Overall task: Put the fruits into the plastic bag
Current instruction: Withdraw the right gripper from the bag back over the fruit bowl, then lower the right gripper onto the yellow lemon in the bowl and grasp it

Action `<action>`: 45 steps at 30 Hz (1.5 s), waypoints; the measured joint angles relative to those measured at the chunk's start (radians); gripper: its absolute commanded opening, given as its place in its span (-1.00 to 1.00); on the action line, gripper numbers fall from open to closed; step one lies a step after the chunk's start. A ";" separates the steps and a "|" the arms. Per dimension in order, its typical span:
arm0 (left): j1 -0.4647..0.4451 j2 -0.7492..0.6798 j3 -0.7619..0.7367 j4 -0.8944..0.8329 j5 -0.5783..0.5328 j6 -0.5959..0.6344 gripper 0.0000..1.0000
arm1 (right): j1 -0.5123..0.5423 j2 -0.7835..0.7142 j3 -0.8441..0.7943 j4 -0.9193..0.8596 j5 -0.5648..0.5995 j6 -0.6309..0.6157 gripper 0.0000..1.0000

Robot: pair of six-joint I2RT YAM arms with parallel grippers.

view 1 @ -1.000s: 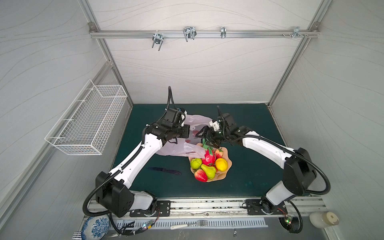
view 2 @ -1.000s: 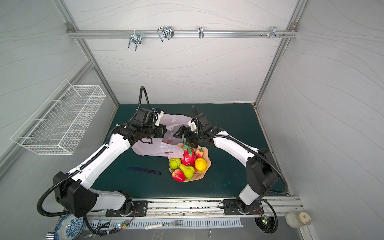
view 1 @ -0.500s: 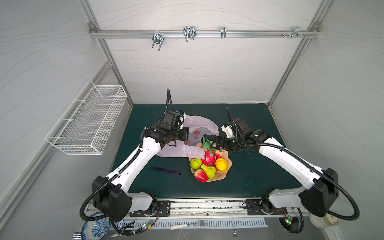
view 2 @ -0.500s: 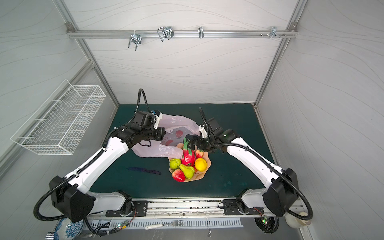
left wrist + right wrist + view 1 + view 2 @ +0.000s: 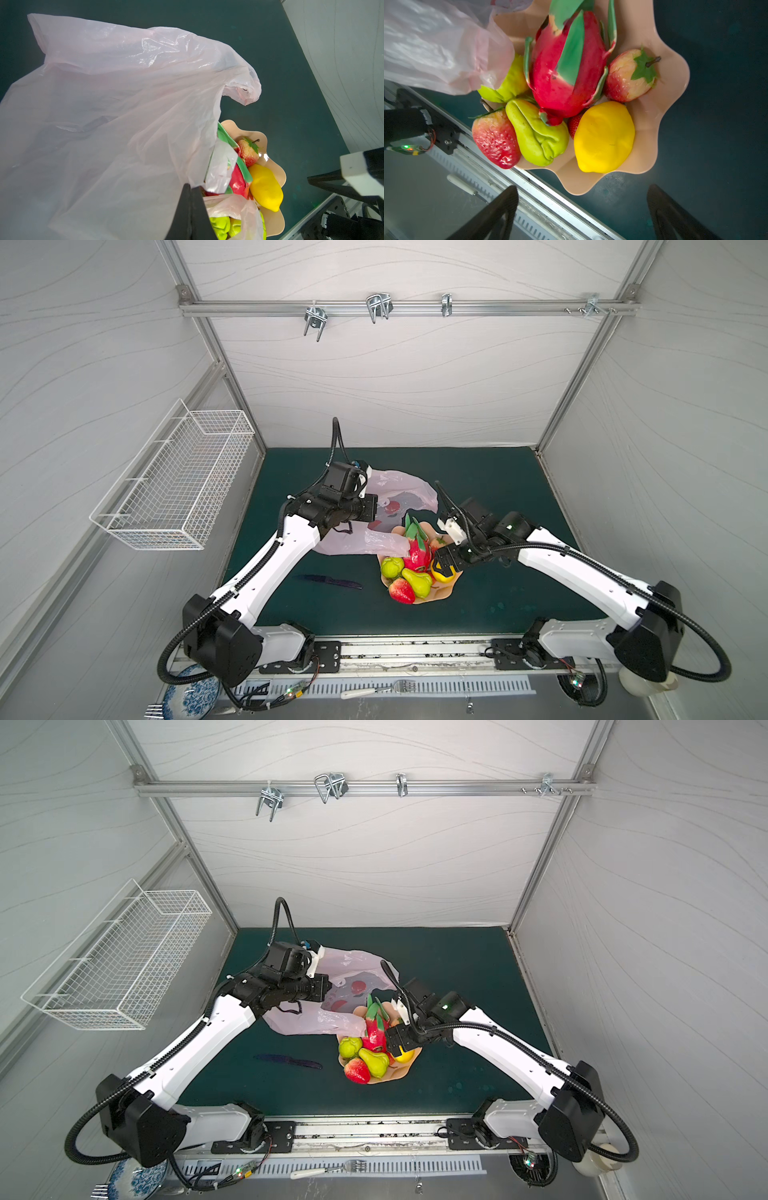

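Note:
The lemon is uncovered and clear of the bag's fold, so my right gripper next needs to go down into the bowl around the yellow lemon (image 5: 442, 576) (image 5: 604, 136) and close on its sides.
The pale-pink plastic bag (image 5: 405, 489) (image 5: 104, 104) lies behind the peach bowl, its mouth toward the bowl. My left gripper (image 5: 371, 509) (image 5: 190, 188) is shut on the bag's upper edge and holds it up. The fruits sit heaped in the bowl: dragon fruit (image 5: 566, 68), lemon (image 5: 604, 137), green pear (image 5: 535, 135), knobbly green fruit (image 5: 510, 83), and two strawberries (image 5: 496, 139) (image 5: 627, 76). My right gripper (image 5: 441, 568) (image 5: 582, 188) hangs open just above the lemon, holding nothing. Dark red shapes show through the bag; whether they are fruit or print I cannot tell.
The scalloped peach bowl (image 5: 440, 594) stands mid-mat, a fold of the bag draped over its far rim. A dark knife (image 5: 328, 581) lies to its left. A wire basket (image 5: 178, 481) hangs on the left wall. A fork (image 5: 380, 689) and a blue plate (image 5: 189, 695) lie beyond the front rail.
My right arm has pulled back from the bag's mouth and swung toward the front, over the bowl's lemon. The left gripper still holds the bag's edge, shifted slightly toward the front.

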 measured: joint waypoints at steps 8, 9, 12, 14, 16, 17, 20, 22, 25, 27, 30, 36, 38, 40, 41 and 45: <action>0.000 0.000 0.000 0.000 0.003 0.000 -1.00 | 0.081 0.106 -0.026 0.006 0.083 -0.067 0.91; 0.000 0.000 0.000 0.000 0.003 0.000 -1.00 | 0.089 0.116 -0.028 0.008 0.095 -0.074 0.90; 0.000 0.000 0.000 0.000 0.003 0.000 -1.00 | 0.106 0.143 -0.035 0.019 0.125 -0.096 0.89; 0.000 0.000 0.000 0.000 0.003 0.000 -1.00 | 0.108 0.157 -0.041 0.028 0.143 -0.108 0.87; 0.000 0.000 0.000 0.000 0.003 0.000 -1.00 | 0.108 0.171 -0.047 0.036 0.159 -0.116 0.85; 0.000 0.000 0.000 0.000 0.003 0.000 -1.00 | 0.109 0.179 -0.049 0.039 0.171 -0.119 0.84; 0.000 0.000 0.000 0.000 0.003 0.000 -1.00 | 0.109 0.198 -0.052 0.052 0.199 -0.130 0.79; 0.000 0.000 0.000 0.000 0.004 0.000 -1.00 | 0.110 0.211 -0.051 0.059 0.214 -0.138 0.76; 0.000 0.000 0.000 0.000 0.006 0.000 -1.00 | 0.110 0.236 -0.051 0.070 0.235 -0.146 0.71; 0.000 0.000 0.000 0.000 0.006 0.000 -1.00 | 0.110 0.247 -0.051 0.080 0.241 -0.150 0.66; 0.000 0.000 0.000 0.000 0.007 0.000 -1.00 | 0.111 0.255 -0.051 0.097 0.255 -0.153 0.57; 0.000 0.000 0.000 0.000 0.007 0.000 -1.00 | 0.111 0.260 -0.052 0.121 0.278 -0.153 0.14; 0.000 0.000 0.000 0.000 0.007 0.000 -1.00 | 0.111 0.260 -0.052 0.125 0.285 -0.148 0.02; 0.000 0.000 0.000 0.000 0.008 0.001 -1.00 | 0.111 0.260 -0.052 0.125 0.287 -0.142 0.01; 0.000 0.000 0.000 0.000 0.008 0.001 -1.00 | 0.111 0.259 -0.052 0.125 0.288 -0.141 0.01; 0.000 0.000 0.000 -0.001 0.010 0.003 -1.00 | 0.111 0.247 -0.052 0.122 0.296 -0.125 -0.04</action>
